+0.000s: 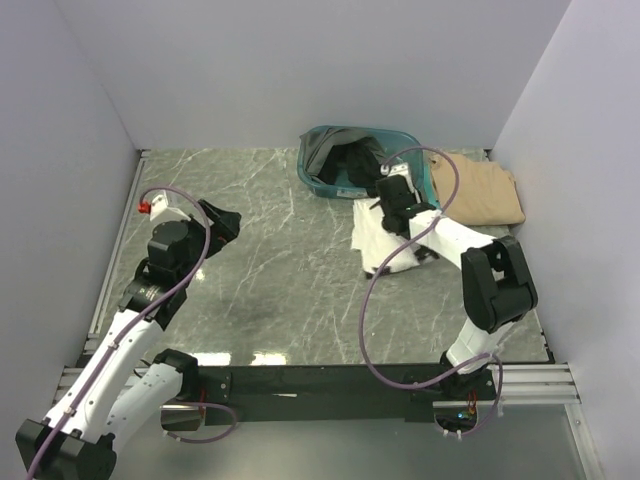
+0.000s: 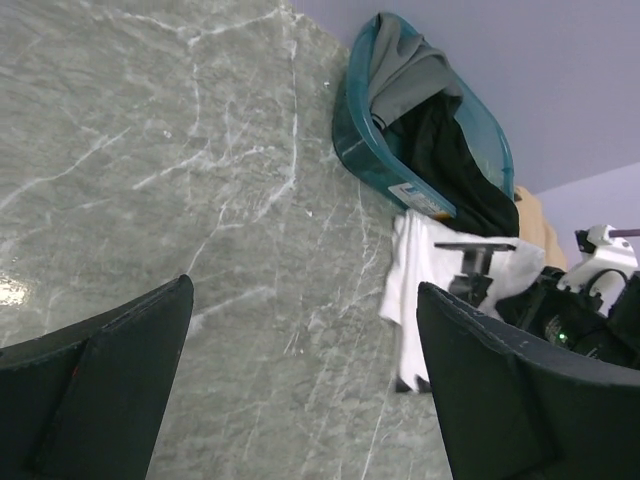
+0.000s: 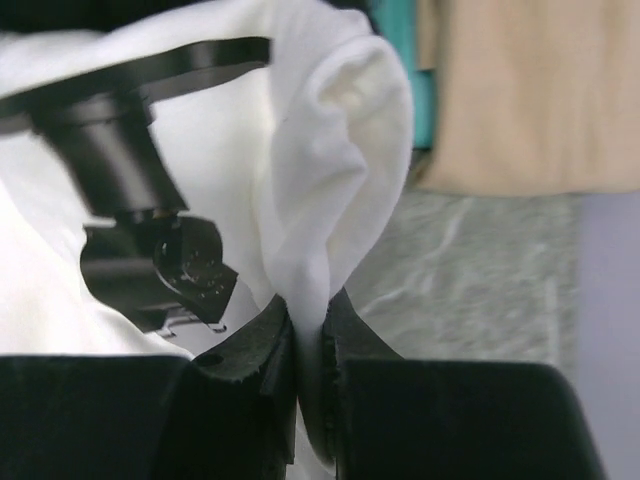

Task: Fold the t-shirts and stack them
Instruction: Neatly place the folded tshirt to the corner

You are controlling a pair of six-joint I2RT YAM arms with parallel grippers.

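Note:
The folded tan t-shirt (image 1: 476, 190) is to the right of my right gripper in the top view. My right gripper needs to lift across next, lower the white t-shirt (image 1: 380, 242) onto the tan one and let go.
A folded white t-shirt (image 1: 380, 242) is held over the grey marble table (image 1: 270, 270), just in front of a teal basket (image 1: 322, 178). My right gripper (image 1: 388, 208) is shut on a fold of this white t-shirt (image 3: 335, 170), the cloth pinched between the jaws (image 3: 308, 330). A tan t-shirt (image 1: 480, 190) lies folded at the far right, also in the right wrist view (image 3: 510, 90). Black and dark grey t-shirts (image 1: 350, 160) fill the basket. My left gripper (image 1: 222, 222) is open and empty over bare table at the left; the white t-shirt (image 2: 415, 280) shows ahead of it.
The teal basket (image 2: 355, 140) stands tilted at the back centre. White walls close the table on the left, back and right. A purple cable (image 1: 375, 290) loops from the right arm over the table. A black rail (image 1: 330, 380) runs along the near edge.

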